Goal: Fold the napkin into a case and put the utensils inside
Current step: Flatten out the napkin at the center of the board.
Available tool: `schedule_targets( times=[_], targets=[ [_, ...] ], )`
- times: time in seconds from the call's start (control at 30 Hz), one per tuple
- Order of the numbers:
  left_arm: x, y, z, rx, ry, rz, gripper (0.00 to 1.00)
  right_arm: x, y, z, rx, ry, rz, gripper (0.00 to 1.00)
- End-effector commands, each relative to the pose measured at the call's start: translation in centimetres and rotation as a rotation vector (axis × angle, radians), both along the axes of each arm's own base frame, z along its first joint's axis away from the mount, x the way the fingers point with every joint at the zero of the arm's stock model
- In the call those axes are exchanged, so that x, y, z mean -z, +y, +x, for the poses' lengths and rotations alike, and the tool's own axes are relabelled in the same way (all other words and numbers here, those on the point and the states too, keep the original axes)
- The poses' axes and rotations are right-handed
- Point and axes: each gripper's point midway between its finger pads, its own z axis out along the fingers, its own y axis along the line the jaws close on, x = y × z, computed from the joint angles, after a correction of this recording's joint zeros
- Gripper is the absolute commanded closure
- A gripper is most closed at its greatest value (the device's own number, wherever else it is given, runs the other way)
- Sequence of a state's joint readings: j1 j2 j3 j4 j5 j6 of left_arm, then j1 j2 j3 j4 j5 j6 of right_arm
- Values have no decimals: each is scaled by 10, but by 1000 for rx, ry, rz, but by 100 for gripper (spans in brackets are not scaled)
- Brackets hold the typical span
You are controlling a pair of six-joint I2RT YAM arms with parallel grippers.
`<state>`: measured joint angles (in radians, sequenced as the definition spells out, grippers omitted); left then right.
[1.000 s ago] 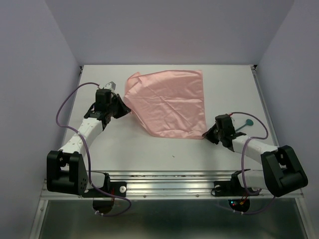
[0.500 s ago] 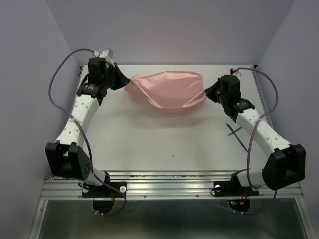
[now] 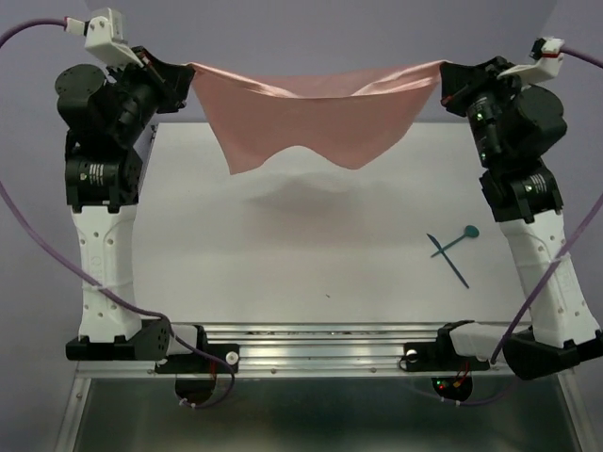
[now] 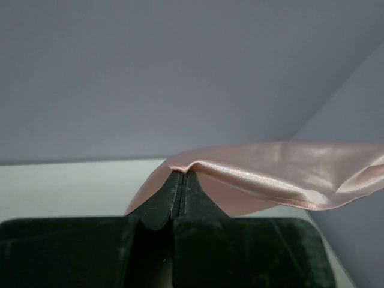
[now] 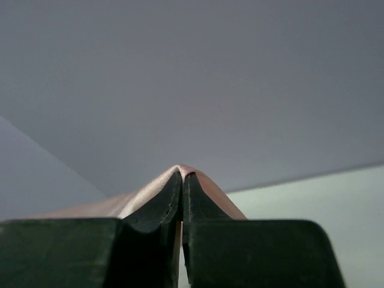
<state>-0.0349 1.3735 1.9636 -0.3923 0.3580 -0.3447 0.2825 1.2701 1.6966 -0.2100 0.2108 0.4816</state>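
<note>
My right gripper holds the napkin's corner and should next pull it down and back onto the napkin's own near edge, beside the crossed utensils, and release it.
The salmon-pink napkin [image 3: 306, 118] hangs in the air above the back of the table, stretched between both arms and sagging in the middle. My left gripper [image 3: 191, 71] is shut on its left corner; the pink cloth [image 4: 270, 174] drapes over the closed tips [image 4: 182, 175]. My right gripper [image 3: 443, 73] is shut on the right corner, where cloth [image 5: 144, 192] folds over the closed tips [image 5: 182, 175]. Two dark-teal utensils [image 3: 452, 247] lie crossed on the table at the right, one with a round end [image 3: 470, 231]. No folded case is in view.
The white table [image 3: 283, 254] has a metal rail [image 3: 311, 339] along its near edge. Purple cables [image 3: 38, 235] loop off both arms. Grey walls close in the back and both sides.
Both arms rose from the table and swung apart, lifting the napkin by two corners off the surface and stretching it in the air. The utensils, partly hidden a second ago, now lie uncovered.
</note>
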Motion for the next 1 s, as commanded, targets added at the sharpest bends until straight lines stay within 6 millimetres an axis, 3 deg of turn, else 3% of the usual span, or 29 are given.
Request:
schedule_targets(
  times=[0.0,0.17,0.2,0.27,0.37,0.4,0.43,0.5,0.57,0.6,0.67,0.7,0.8,0.83,0.87,0.97],
  targets=[
    [-64,2,-68,13,-232,36,100,-69,-28,-65,51,-186,-5,99],
    [-76,2,-112,17,-286,41,100,-93,-41,-116,45,-270,27,99],
    [-80,1,-128,27,-306,41,100,-94,-43,-123,41,-274,35,99],
    [-76,1,-138,32,-304,42,100,-95,-47,-136,45,-287,47,99],
    [-64,1,-152,34,-285,48,100,-85,-53,-147,56,-265,56,99],
    [-58,1,-155,33,-275,48,100,-73,-55,-146,68,-235,56,99],
    [-43,2,-147,27,-235,54,100,-65,-56,-143,77,-216,53,99],
    [-24,7,-135,-3,-185,57,100,-45,-59,-133,110,-160,46,99],
    [6,10,-115,-24,-99,64,100,-10,-58,-110,137,-59,10,99],
    [30,11,-99,-31,-33,67,100,15,-53,-92,141,6,-16,99],
    [58,15,-81,-52,42,76,100,38,-49,-75,143,66,-37,99],
    [89,17,-64,-62,126,81,100,51,-47,-66,145,99,-49,99],
    [136,23,-43,-99,241,92,100,105,-38,-31,152,233,-95,99],
    [165,24,-30,-103,301,96,100,118,-35,-21,152,261,-104,99],
    [177,25,-25,-110,327,94,100,145,-29,-4,143,322,-130,99],
    [220,22,7,-101,415,87,100,181,-17,34,130,387,-174,99]
  ],
)
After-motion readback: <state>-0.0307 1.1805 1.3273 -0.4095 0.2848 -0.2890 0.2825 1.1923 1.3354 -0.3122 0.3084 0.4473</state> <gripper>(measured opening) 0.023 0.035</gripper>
